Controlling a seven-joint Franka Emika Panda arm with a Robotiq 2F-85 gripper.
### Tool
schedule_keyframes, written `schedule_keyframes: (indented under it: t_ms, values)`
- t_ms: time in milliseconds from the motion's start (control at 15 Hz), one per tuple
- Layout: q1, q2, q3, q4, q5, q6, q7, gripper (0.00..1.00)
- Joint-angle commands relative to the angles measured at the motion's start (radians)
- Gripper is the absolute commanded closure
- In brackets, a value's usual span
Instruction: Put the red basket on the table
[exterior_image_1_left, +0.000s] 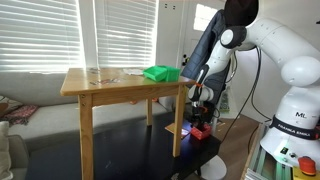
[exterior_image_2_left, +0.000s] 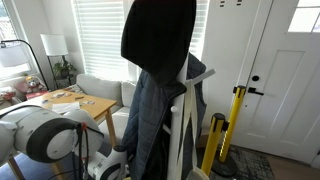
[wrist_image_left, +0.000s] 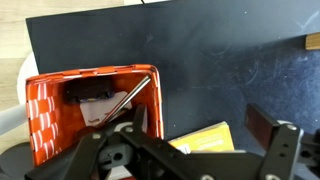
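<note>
My gripper will next move down onto the rim of the red basket's side by the yellow item below it and close, because its open fingers are already on both sides of that rim.
The red basket sits on the low black platform, below the table's right end. In the wrist view the red basket is at the left, with a metal handle lying across its open top and a dark item inside. My gripper hangs just above it. In the wrist view the gripper is open and empty; its left finger is by the basket's right wall and its right finger is over the bare platform. The light-brown wooden table stands to the left.
A bright green basket rests on the table's right end. A yellow flat item lies on the platform beside the red basket. In an exterior view a dark hanging mass blocks the middle of the scene, and a yellow post stands by a door.
</note>
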Motion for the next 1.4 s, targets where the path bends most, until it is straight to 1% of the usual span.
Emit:
schedule_keyframes:
  t_ms: [0,200,533,600,733,933,1333]
  values:
    - [0.002,0.087,0.006,0.069,0.034,0.052,0.014,0.00]
    - [-0.011,0.133,0.020,0.103,0.034,0.111,0.004,0.00]
    - [-0.001,0.195,0.008,0.158,0.020,0.202,0.026,0.01]
    - [0.006,0.202,0.002,0.164,0.017,0.211,0.032,0.22]
    - [0.025,0.209,-0.017,0.168,0.015,0.225,0.053,0.31]
    - [0.045,0.202,-0.038,0.152,0.019,0.213,0.087,0.55]
    - [0.119,0.182,-0.090,0.096,0.023,0.233,0.172,0.95]
